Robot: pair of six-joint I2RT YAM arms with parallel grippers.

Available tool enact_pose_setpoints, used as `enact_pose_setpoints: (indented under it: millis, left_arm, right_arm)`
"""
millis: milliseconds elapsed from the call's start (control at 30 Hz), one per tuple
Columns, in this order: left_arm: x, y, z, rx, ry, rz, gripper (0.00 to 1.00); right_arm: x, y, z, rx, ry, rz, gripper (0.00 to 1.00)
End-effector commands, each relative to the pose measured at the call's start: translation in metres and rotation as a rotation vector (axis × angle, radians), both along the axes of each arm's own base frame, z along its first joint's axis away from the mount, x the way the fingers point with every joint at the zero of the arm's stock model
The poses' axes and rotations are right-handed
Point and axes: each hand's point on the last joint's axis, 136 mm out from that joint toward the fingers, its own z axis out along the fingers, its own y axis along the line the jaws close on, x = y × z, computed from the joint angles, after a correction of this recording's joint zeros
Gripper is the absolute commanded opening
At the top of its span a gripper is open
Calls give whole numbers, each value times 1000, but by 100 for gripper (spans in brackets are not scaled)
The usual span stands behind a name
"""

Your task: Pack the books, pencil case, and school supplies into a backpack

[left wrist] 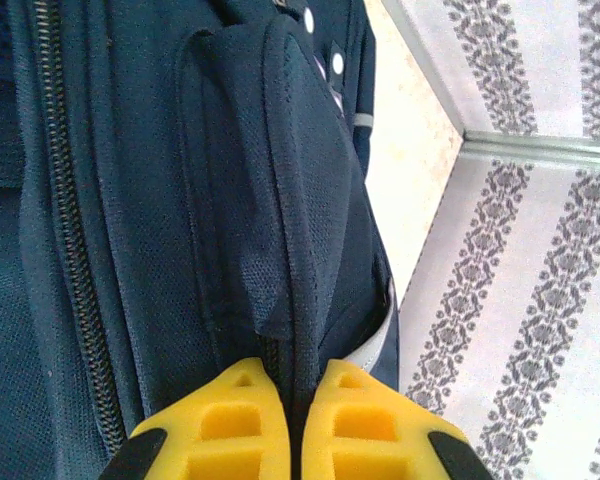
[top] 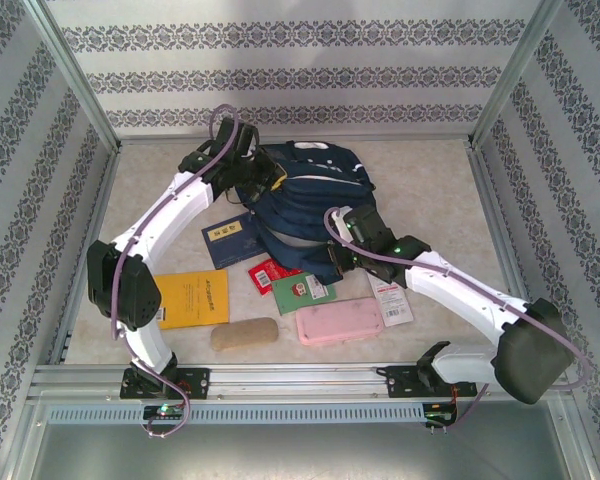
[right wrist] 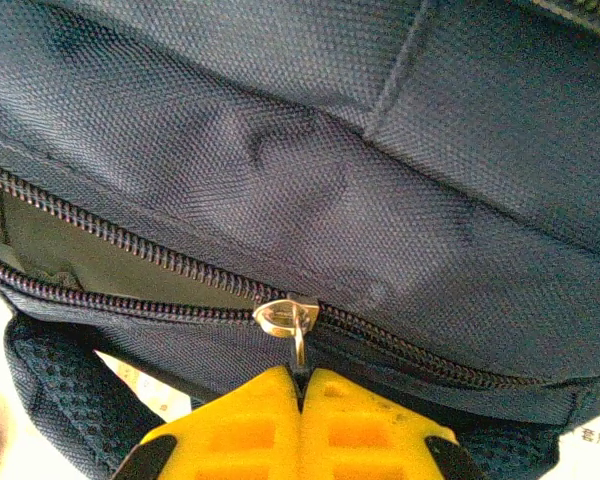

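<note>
The robot's left gripper needs to move outward toward the back wall next, holding the backpack's fold until the robot releases it, because closed zip remains beyond the right gripper's slider.
The navy backpack (top: 315,185) lies at the back middle of the table. My left gripper (top: 260,180) is at its left side, and in the left wrist view it (left wrist: 298,385) is shut on a ridge of the backpack's navy fabric (left wrist: 280,200). My right gripper (top: 340,262) is at the near edge of the bag. The right wrist view has it (right wrist: 300,378) shut on the metal zipper pull (right wrist: 298,345). The zip stands open left of the slider (right wrist: 288,315), showing grey lining (right wrist: 40,250). A yellow-orange book (top: 192,298), a dark blue book (top: 230,240), a green book (top: 302,290), a red packet (top: 265,271), a white strip packet (top: 390,298) and the pink pencil case (top: 340,322) lie in front.
A tan oblong pouch (top: 244,333) lies near the front edge, left of the pencil case. Patterned walls with metal posts close in the table on three sides. A metal rail (top: 300,378) runs along the near edge.
</note>
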Motion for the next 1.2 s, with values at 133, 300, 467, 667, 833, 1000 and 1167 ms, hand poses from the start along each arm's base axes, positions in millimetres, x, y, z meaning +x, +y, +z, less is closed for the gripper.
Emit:
enact_pose_setpoints:
  millis: [133, 300, 467, 667, 833, 1000, 1167]
  left_arm:
    - [5, -7, 47, -25, -167, -164, 0]
    - [11, 13, 54, -40, -172, -142, 0]
    - [15, 23, 60, -50, -184, -145, 0]
    - [14, 16, 63, -59, -195, -206, 0]
    - [13, 13, 63, -31, -207, -269, 0]
    - [19, 10, 62, 18, -227, -333, 0]
    - [28, 15, 47, 101, -178, -345, 14]
  right_arm:
    - [9, -26, -17, -160, 60, -60, 0]
    - [13, -42, -17, -158, 48, -125, 0]
    - [19, -58, -12, -124, 35, -192, 0]
    - [36, -83, -18, -104, 44, -323, 0]
    - [35, -62, -12, 38, 52, -263, 0]
    - [10, -23, 7, 169, 43, -109, 0]
    - [-15, 22, 24, 333, 36, -41, 0]
